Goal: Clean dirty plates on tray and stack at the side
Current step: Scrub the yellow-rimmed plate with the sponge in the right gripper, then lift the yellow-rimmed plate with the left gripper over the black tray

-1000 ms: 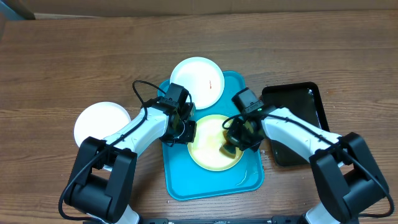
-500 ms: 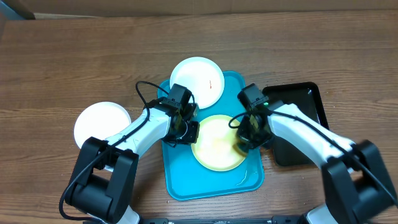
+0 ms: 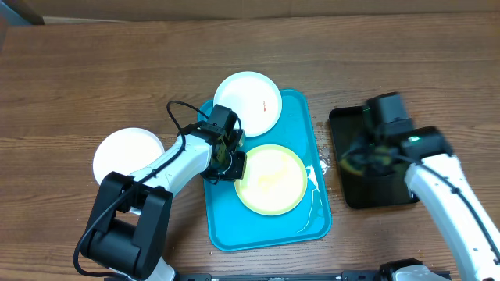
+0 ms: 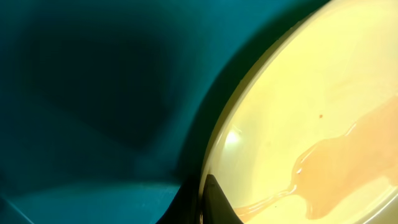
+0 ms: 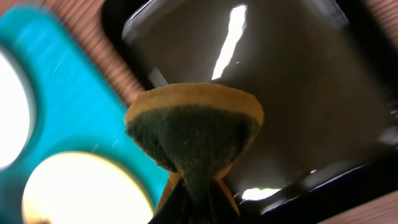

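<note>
My right gripper lowers the yellow and green sponge [image 5: 196, 127] onto the black tray's near end [image 5: 270, 155] next and opens to release it. The black tray's glossy bottom lies clear below.
The turquoise tray [image 3: 266, 228] lies at the table's centre. A plate with a pale yellow-green rim [image 3: 271, 179] lies in it, with a wet orange-brown smear [image 4: 348, 162]. My left gripper [image 3: 231, 164] is shut on this plate's left rim [image 4: 205, 199]. A white plate [image 3: 248, 101] with small specks rests on the tray's far left corner. Another white plate [image 3: 125, 154] lies on the table at the left. My right gripper [image 3: 358, 161] is above the black tray [image 3: 387, 125], shut on a yellow and green sponge [image 5: 196, 127].
The glossy black tray [image 5: 298, 81] lies just right of the turquoise tray [image 5: 74, 106]. White wet streaks [image 3: 316, 176] mark the turquoise tray's right side. Bare wooden table lies at the far side and at the far left.
My right gripper has moved right with the sponge, off the yellow-rimmed plate to above the black tray. The plate is now uncovered. My left gripper has stayed on the rim.
</note>
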Motion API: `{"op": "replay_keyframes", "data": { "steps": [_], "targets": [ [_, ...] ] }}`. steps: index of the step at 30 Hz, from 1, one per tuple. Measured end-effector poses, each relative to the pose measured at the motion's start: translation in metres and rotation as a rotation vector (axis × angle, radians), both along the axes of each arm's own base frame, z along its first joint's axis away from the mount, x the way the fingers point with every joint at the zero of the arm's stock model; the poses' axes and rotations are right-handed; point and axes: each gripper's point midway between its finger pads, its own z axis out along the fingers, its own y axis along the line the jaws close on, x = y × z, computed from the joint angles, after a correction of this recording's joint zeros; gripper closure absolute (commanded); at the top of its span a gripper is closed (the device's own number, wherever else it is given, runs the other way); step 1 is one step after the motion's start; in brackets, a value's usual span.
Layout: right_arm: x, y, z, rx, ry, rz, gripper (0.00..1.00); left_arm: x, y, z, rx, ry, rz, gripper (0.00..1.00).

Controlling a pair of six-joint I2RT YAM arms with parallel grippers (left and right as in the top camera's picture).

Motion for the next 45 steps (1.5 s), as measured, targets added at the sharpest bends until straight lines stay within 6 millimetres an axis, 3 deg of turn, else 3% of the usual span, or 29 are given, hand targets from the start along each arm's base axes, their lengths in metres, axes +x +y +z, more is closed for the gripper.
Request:
{"op": "replay_keyframes", "data": {
  "steps": [5,9,11,12,13,14,18,21,26,28,34,41,45],
  "targets": [
    [0.007,-0.047,-0.018,-0.012,0.005,-0.093,0.91,-0.005,0.001,0.002,0.004,0.027,-0.011,0.96],
    [-0.005,-0.052,-0.054,0.035,0.071,-0.084,0.90,-0.008,0.003,0.009,0.015,0.054,-0.014,0.96],
    [-0.013,-0.047,-0.073,0.057,0.110,-0.068,0.76,-0.002,0.000,0.017,0.012,0.045,-0.015,0.96],
    [-0.017,-0.046,-0.079,0.065,0.126,-0.065,0.54,0.001,-0.001,0.022,0.010,0.039,-0.015,0.96],
    [-0.020,-0.044,-0.083,0.071,0.138,-0.057,0.38,0.004,-0.002,0.026,0.008,0.035,-0.015,0.96],
    [-0.022,-0.042,-0.085,0.078,0.145,-0.049,0.33,0.007,-0.004,0.031,0.006,0.029,-0.015,0.96],
    [-0.022,-0.041,-0.079,0.096,0.141,-0.039,0.18,0.016,-0.008,0.047,0.000,0.014,-0.018,0.96],
    [-0.023,-0.051,-0.058,0.107,0.123,-0.074,0.10,0.023,-0.018,0.063,-0.011,-0.015,-0.037,0.96],
    [-0.016,-0.084,-0.006,0.109,-0.012,-0.186,0.05,0.045,-0.058,0.104,-0.057,-0.146,-0.105,0.96],
    [-0.021,-0.094,0.003,0.126,-0.032,-0.219,0.05,0.060,-0.082,0.124,-0.075,-0.251,-0.126,0.96],
    [-0.041,-0.110,0.001,0.161,0.009,-0.280,0.05,0.089,-0.151,0.176,-0.076,-0.609,-0.145,0.96],
    [-0.047,-0.108,0.000,0.165,0.032,-0.249,0.05,0.099,-0.198,0.231,-0.037,-0.974,-0.101,0.96],
    [-0.047,-0.108,0.000,0.162,0.032,-0.241,0.05,0.096,-0.211,0.257,0.022,-1.132,-0.133,0.96]
  ]
}}
